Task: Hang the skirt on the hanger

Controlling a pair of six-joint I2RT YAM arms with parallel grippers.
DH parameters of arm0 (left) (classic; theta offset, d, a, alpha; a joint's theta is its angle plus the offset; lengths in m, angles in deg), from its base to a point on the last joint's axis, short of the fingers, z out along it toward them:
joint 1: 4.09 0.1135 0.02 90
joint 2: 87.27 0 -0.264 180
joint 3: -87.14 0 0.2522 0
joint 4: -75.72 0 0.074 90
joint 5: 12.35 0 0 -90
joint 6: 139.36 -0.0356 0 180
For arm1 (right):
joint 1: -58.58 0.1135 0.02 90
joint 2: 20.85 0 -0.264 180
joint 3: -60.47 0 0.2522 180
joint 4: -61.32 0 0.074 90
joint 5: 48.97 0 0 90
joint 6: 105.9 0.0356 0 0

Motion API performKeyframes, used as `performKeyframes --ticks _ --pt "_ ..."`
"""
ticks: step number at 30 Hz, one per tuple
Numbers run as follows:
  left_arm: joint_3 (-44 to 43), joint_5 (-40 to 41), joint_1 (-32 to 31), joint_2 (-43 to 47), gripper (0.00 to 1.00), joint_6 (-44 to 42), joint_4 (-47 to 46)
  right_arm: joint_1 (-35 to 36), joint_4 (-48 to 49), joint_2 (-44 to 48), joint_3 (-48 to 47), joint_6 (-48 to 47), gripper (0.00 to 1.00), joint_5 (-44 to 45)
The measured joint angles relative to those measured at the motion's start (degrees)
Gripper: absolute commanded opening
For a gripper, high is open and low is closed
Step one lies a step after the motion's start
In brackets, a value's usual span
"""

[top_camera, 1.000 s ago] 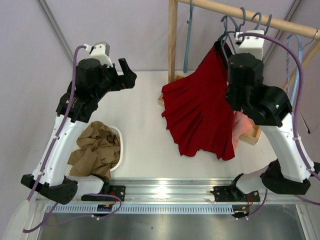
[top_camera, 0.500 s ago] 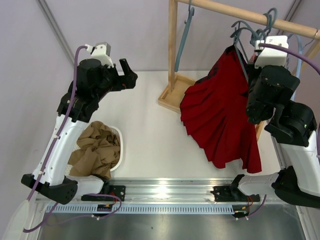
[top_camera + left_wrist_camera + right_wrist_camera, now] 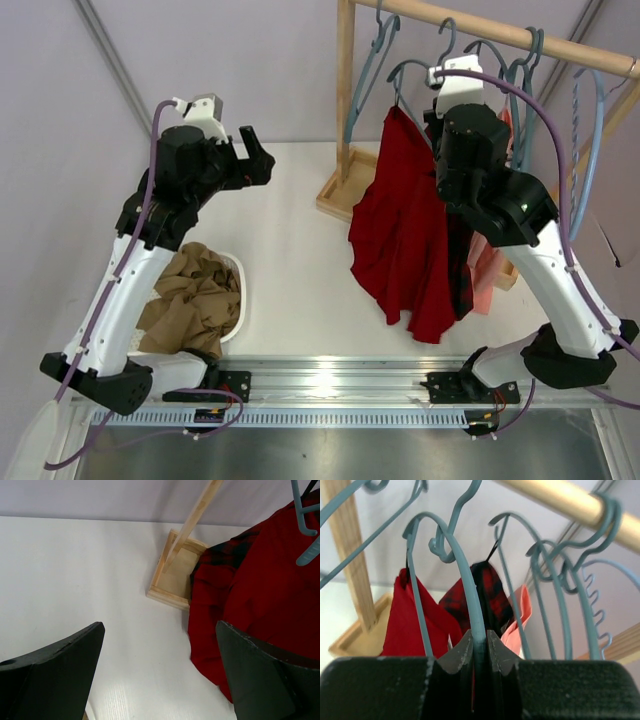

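Observation:
My right gripper will move outward and down next and bring the hanger's hook onto the wooden bar [image 3: 526, 487] to release the hanger's shoulder, because that hook is at the bar's near edge.
The bright-red skirt [image 3: 405, 235] hangs from a grey-blue hanger [image 3: 405, 75] just under the wooden rail. It also shows in the left wrist view [image 3: 265, 595] and the right wrist view [image 3: 405, 620]. My right gripper [image 3: 480, 642] is shut on the hanger's curved wire [image 3: 465, 575], up by the rail; in the top view the gripper [image 3: 445, 85] is mostly hidden by the wrist. My left gripper [image 3: 160, 680] is open and empty, held above the table left of the skirt; it shows in the top view [image 3: 255, 155].
The wooden rack has a rail [image 3: 500, 35], a post [image 3: 345, 90] and a base [image 3: 175, 582]. Several other grey-blue hangers [image 3: 525, 55], a red-and-black plaid garment [image 3: 485, 595] and a pink one [image 3: 487, 262] hang there. A white basket [image 3: 236, 285] of tan-brown cloth [image 3: 195, 295] sits front left.
My right arm has swung left along the rail with the hanger and skirt, which now hangs straighter and narrower. My left arm has barely moved.

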Motion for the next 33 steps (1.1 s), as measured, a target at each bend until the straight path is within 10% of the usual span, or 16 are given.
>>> performKeyframes --ticks 15,33 --pt "3.32 0.07 0.00 1.31 0.99 0.37 -1.86 -9.29 7.15 -8.20 -8.68 -9.70 0.00 1.88" --pt "5.62 -0.11 0.00 2.01 1.00 -0.15 -2.45 -14.32 15.56 -5.81 8.44 -6.69 0.00 0.66"
